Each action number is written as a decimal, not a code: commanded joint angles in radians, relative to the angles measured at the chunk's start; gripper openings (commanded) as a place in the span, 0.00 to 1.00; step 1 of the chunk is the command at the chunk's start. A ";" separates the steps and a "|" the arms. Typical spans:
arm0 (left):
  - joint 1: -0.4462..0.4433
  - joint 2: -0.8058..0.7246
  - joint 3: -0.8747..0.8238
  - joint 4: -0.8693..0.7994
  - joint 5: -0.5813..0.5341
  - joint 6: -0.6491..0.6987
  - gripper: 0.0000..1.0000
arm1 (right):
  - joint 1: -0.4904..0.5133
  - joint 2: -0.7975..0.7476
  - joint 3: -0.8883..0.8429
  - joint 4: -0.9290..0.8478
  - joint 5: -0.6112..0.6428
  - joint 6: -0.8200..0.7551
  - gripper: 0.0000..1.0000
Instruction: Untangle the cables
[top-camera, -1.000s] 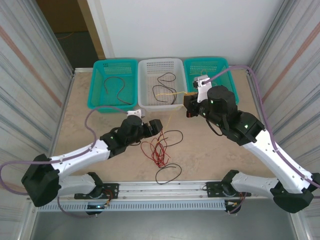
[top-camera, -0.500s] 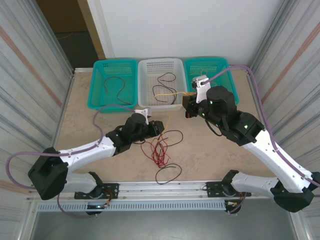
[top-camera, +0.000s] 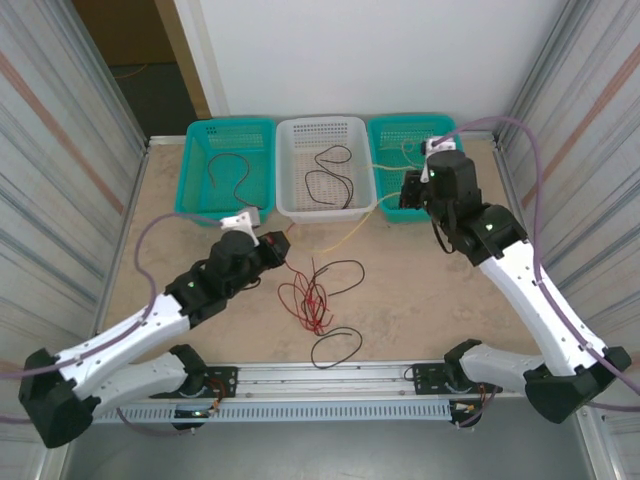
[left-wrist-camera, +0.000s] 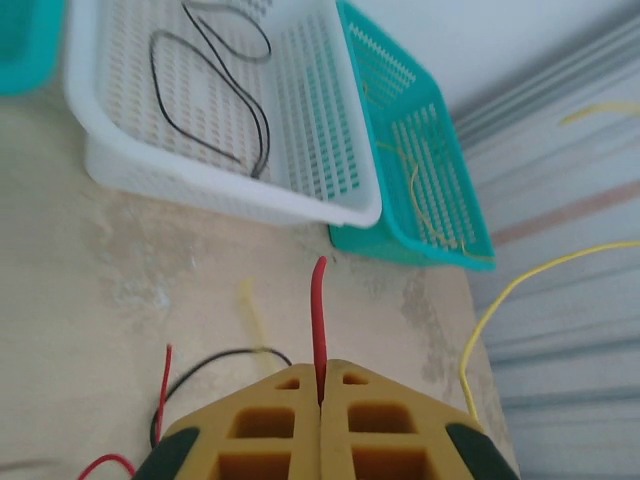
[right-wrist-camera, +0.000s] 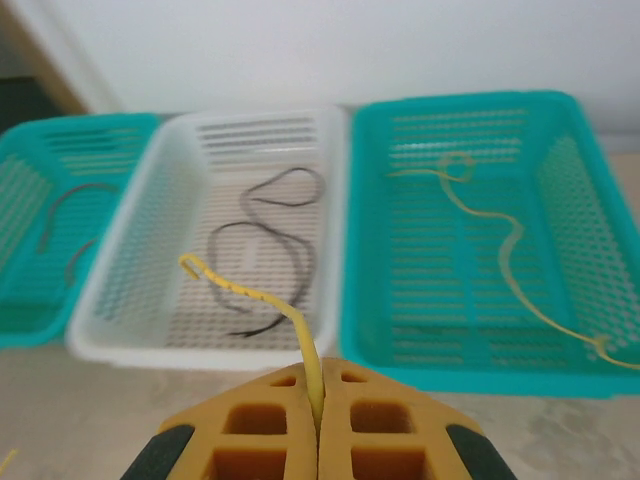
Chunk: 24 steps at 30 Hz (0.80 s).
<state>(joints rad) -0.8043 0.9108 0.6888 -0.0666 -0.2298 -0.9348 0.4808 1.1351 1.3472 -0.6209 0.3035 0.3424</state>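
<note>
The wall-side rim of the teal basket (top-camera: 460, 136) (right-wrist-camera: 602, 175) lies outward and below, so my right gripper will sweep outward and lower there. It will let go where another yellow cable rests.
The cables lie tangled mid-table: a red cable (top-camera: 308, 297) bunched up, with black cable (top-camera: 336, 346) loops around it. My left gripper (top-camera: 284, 244) is shut on one end of the red cable (left-wrist-camera: 319, 300), which sticks out past the closed tips (left-wrist-camera: 321, 378). My right gripper (top-camera: 404, 194) hovers at the front of the right teal basket (top-camera: 447, 135), shut on a yellow cable (right-wrist-camera: 262, 296). That yellow cable (top-camera: 345, 238) trails down to the table toward the tangle.
Three baskets stand along the back. The left teal basket (top-camera: 196, 180) holds a dark brown cable (top-camera: 236, 172). The white basket (top-camera: 290, 170) holds a black cable (top-camera: 330, 180). The right teal basket (right-wrist-camera: 585, 190) holds another yellow cable (right-wrist-camera: 505, 245). Corrugated walls close both sides.
My left gripper has closed on the red cable's end and drawn back to the left. My right gripper has carried the yellow cable rightward and back, from the white basket to the right teal one.
</note>
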 joint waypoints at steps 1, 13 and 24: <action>0.009 -0.059 -0.042 -0.099 -0.124 0.023 0.00 | -0.086 -0.023 0.076 0.007 0.030 0.077 0.00; 0.020 -0.094 -0.110 -0.115 -0.068 0.017 0.00 | -0.377 0.155 0.235 0.112 0.137 0.140 0.00; 0.020 -0.089 -0.130 -0.087 -0.052 0.025 0.00 | -0.555 0.329 0.172 0.362 0.044 0.360 0.00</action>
<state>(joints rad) -0.7891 0.8246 0.5751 -0.1680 -0.2810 -0.9276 -0.0444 1.4349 1.5158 -0.3721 0.3779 0.5846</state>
